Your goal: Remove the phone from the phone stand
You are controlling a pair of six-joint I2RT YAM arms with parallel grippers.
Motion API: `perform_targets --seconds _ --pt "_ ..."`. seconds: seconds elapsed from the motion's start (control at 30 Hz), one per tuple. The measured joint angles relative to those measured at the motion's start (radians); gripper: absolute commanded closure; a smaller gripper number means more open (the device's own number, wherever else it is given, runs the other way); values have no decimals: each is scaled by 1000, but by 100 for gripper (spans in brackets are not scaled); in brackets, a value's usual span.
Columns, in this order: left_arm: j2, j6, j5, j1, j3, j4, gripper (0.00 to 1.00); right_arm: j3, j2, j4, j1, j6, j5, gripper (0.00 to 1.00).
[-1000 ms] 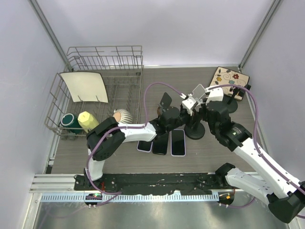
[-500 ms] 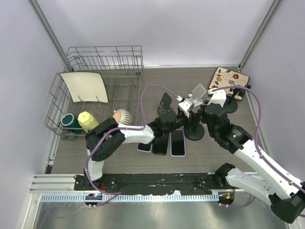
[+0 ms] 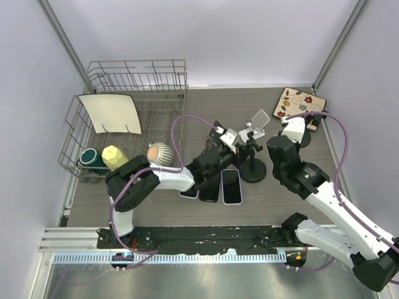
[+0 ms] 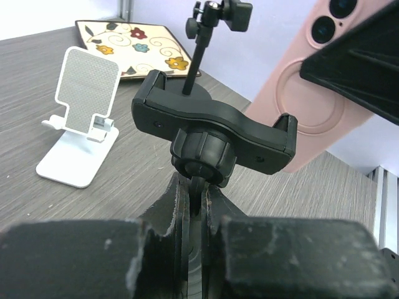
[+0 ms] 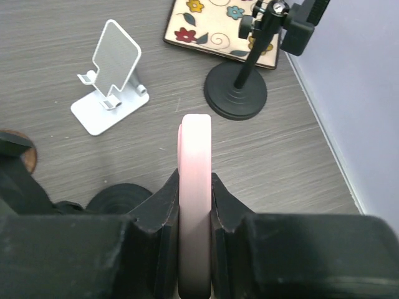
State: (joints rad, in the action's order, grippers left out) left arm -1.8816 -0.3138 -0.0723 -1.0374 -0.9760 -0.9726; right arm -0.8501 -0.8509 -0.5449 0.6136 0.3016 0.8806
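Observation:
My left gripper carries the stand outward toward the dish rack next, beyond the flat phones, and opens, since the clamp is empty.
The pink phone stands edge-on between my right gripper's fingers, which are shut on it. In the left wrist view the pink phone hangs off to the right of the black phone stand's clamp, clear of it, and the clamp is empty. My left gripper is shut on the stand's thin stem just under the clamp's knob. From above, the stand is at mid-table with my left gripper at it. My right gripper is to its right.
Three phones lie flat just in front of the stand. A white folding stand, a second black stand and a floral mat are at the back right. A dish rack holding a plate and cups stands on the left.
My right gripper has drawn away to the right from the stand's clamp with the pink phone in it. My left gripper has stayed on the stand's stem.

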Motion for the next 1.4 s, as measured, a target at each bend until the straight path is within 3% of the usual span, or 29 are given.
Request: perform_targets --seconds 0.47,0.8,1.13,1.23,1.4 --pt "-1 11 -31 3 4 -17 100 -23 7 -45 0 -19 -3 99" --pt "-37 111 -23 40 -114 105 100 -32 58 -84 0 -18 -41 99" --pt "-63 259 -33 154 -223 266 99 -32 74 -89 0 -19 -48 99" --pt "-74 295 -40 172 -244 278 95 -32 74 -89 0 -19 -54 99" --pt "-86 305 -35 183 -272 304 69 -31 70 -90 0 -18 -71 99"
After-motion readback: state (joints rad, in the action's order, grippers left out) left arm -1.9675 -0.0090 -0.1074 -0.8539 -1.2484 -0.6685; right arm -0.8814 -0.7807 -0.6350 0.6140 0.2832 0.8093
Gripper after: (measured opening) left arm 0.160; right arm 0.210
